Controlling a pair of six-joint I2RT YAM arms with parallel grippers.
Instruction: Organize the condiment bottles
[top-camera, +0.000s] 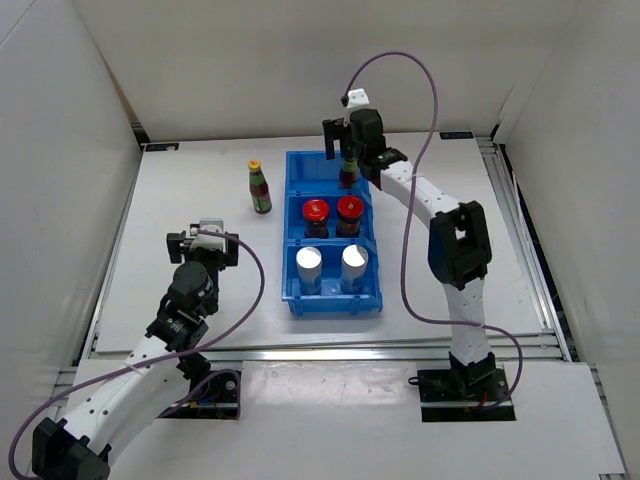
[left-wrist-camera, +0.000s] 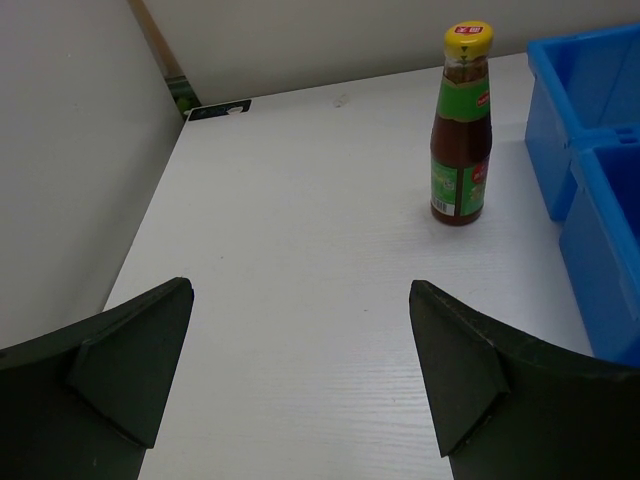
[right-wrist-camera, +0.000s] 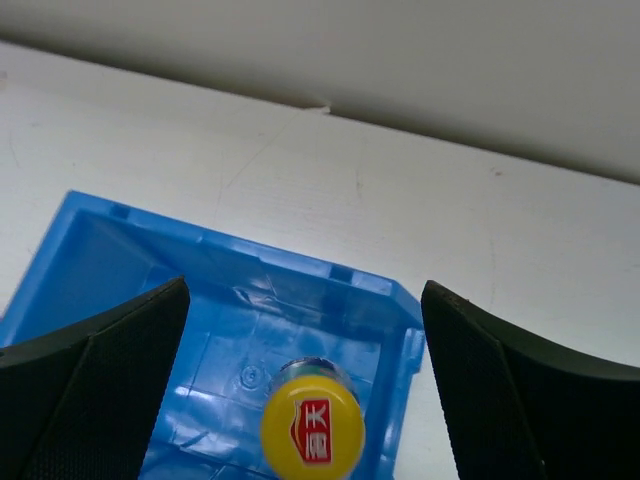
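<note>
My left gripper moves outward and to the right in the top view next, closing around the loose bottle's neck, since the loose bottle stands outside the bin.
One slim dark bottle with a yellow cap stands on the table left of the blue bin. A second one stands in the bin's far compartment. Its yellow cap shows below my right gripper, whose fingers are spread wide and touch nothing. The middle compartment holds two red-lidded jars. The near one holds two white silver-topped cylinders. My left gripper hangs open over bare table, well short of the loose bottle.
White walls enclose the table on the left, back and right. The bin's left wall stands just right of the loose bottle. A purple cable loops from the right arm over the table's right side.
</note>
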